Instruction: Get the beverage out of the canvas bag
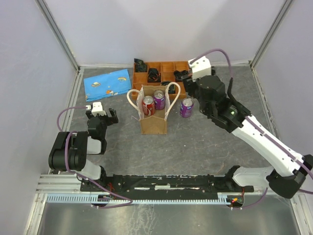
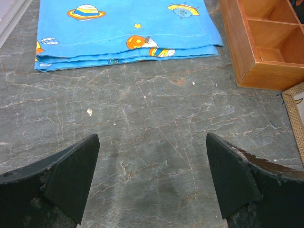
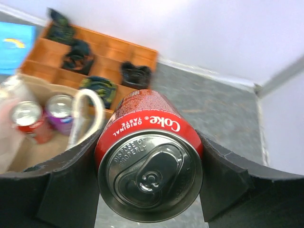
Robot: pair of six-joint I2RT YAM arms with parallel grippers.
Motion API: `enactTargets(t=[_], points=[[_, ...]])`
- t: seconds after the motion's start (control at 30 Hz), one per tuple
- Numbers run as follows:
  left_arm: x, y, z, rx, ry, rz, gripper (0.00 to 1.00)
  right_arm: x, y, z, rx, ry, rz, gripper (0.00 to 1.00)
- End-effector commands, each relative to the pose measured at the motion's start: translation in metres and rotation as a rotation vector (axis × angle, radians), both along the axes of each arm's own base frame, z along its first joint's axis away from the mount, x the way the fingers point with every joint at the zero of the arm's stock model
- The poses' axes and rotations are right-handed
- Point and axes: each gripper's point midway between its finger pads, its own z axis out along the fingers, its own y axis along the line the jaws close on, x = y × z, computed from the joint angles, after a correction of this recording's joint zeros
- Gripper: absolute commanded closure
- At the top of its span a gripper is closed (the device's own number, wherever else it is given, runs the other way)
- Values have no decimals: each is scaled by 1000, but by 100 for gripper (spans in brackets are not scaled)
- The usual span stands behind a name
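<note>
The table below is clear beside the standing purple can, so my right gripper will tilt down next, lower the red Coke can there and release it.
The tan canvas bag [image 1: 153, 122] stands upright at mid-table with cream loop handles; a red can [image 1: 148, 105] and a purple can [image 1: 159, 99] stand inside it. My right gripper [image 3: 149, 178] is shut on a red Coke can [image 3: 149, 156], held in the air to the right of the bag [image 3: 19, 156], above the grey table. In the top view the right gripper [image 1: 193, 92] sits right of the bag, by the tray's right end, and the held can is hidden under it. My left gripper [image 2: 152, 175] is open and empty, low over the table left of the bag [image 2: 297, 111]; it also shows in the top view [image 1: 102, 116].
Another purple can [image 1: 186, 107] stands on the table just right of the bag. An orange compartmented tray [image 1: 166, 66] with black items sits behind the bag. A folded blue cloth [image 1: 107, 83] lies at the back left. Enclosure walls ring the table.
</note>
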Motion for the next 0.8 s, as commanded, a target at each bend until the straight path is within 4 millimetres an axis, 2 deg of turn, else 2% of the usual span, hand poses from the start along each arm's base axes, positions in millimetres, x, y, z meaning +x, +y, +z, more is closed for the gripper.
enactTargets(t=[0.0,0.07,0.1,0.2,0.33,0.5,0.77], points=[[9,-1,14,46,-47,-22,1,-1,-75,2,62,-41,-305,100],[9,-1,14,46,-48,-22,1,-4,-90,-28,86,34,-335,100],[9,-2,14,46,-47,-23,1,-4,-92,-37,101,55,-338,100],[9,-1,14,46,-47,-23,1,-5,-104,-80,95,151,-379,100],[9,-2,14,46,-47,-24,1,-2,-106,-126,94,253,-398,100],[9,-2,14,46,-48,-23,1,3,-103,-165,125,332,-398,100],[9,-1,14,46,-48,-23,1,9,-93,-213,193,426,-406,100]])
